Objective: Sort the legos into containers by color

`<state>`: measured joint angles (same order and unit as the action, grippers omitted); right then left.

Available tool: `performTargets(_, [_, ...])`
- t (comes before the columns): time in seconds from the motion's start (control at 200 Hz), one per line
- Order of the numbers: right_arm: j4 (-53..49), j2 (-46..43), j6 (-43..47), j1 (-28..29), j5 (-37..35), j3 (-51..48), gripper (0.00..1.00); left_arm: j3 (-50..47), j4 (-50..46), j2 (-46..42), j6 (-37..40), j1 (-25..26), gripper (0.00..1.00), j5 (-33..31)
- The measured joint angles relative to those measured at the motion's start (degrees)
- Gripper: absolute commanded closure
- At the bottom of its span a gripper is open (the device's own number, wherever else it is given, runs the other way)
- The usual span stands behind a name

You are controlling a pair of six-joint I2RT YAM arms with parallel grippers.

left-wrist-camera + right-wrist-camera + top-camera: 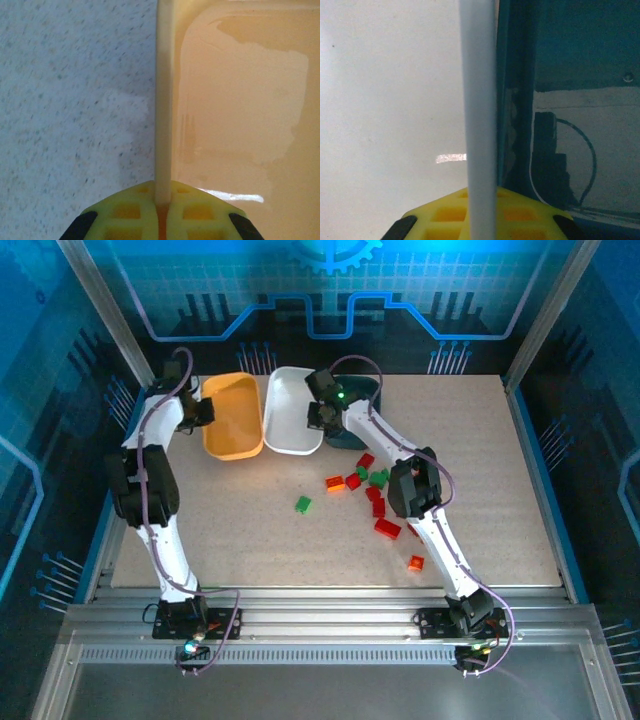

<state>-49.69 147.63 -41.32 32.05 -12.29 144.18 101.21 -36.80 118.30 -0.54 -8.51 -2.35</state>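
Note:
My left gripper slides the orange-yellow tray's held rim toward the white tray (291, 410) next, then releases it, since that stands across the orange-yellow one from my gripper.
Three trays stand at the back: the orange-yellow tray (232, 416), the white tray (291, 410) and the dark teal tray (358, 405), partly hidden by the right arm. My left gripper (203, 412) is shut on the orange-yellow tray's left rim (164, 100). My right gripper (325, 416) is shut on the white tray's right rim (479, 115), with the teal tray (560, 45) just beyond it. Red, green and orange legos (370, 485) lie scattered on the table's middle right. One green lego (303, 504) lies apart to the left, an orange one (415, 563) nearer the front.
The speckled table (250, 530) stretches in front of the trays. A metal frame edges it at left, right and front. The right arm's forearm passes above the lego cluster.

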Motion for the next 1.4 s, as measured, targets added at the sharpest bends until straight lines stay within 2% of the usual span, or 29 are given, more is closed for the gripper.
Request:
performTargets(0.14, [-1.4,-0.3,0.9,-0.1,-1.2,0.0,0.79,2.9,-2.8,2.6,4.2,2.4,1.00,-2.1])
performTargets(0.305, [-2.8,-0.4,1.9,-0.3,-1.2,0.3,0.77,4.4,-4.3,6.3,6.1,3.0,1.00,-3.0])
performTargets(0.38, [-3.0,-0.4,2.1,-0.3,-0.7,0.3,0.72,4.4,-4.7,7.1,6.6,3.0,1.00,-3.0])
performTargets(0.415, [-3.1,-0.4,2.2,-0.3,-0.5,0.3,0.66,4.4,-4.9,7.3,6.7,3.0,1.00,-3.0])
performTargets(0.63, [-3.4,-1.6,3.0,-0.4,2.5,0.1,0.54,9.2,-7.2,9.2,7.2,3.3,0.89,-2.9])
performTargets(0.88, [-3.3,-9.3,4.3,-0.7,4.4,-4.1,0.49,12.2,-8.0,11.0,8.1,3.5,0.82,-2.7])
performTargets(0.955, [-2.7,-13.4,5.2,-1.7,4.3,-7.2,0.47,12.2,-8.0,11.8,8.3,3.5,0.70,-2.7])
performTargets(1.021, [-2.2,-16.5,6.3,-3.1,4.0,-9.7,0.45,12.2,-8.2,12.2,8.0,3.5,0.67,-2.5])
performTargets(1.101, [-2.1,-18.6,8.1,-5.8,3.5,-11.2,0.41,12.2,-8.7,12.2,7.7,3.6,0.55,-2.3])
performTargets(1.166, [-2.1,-18.8,9.6,-8.5,3.2,-11.4,0.40,12.3,-8.7,12.2,7.6,3.6,0.46,-2.3])
performTargets(1.256, [-2.5,-18.1,12.3,-12.5,2.8,-11.8,0.39,13.2,-10.3,12.2,6.6,3.7,0.40,-2.3])
performTargets(1.401, [-3.5,-14.5,16.0,-17.1,2.2,-11.3,0.39,18.4,-13.5,10.6,3.1,3.7,0.20,0.7])
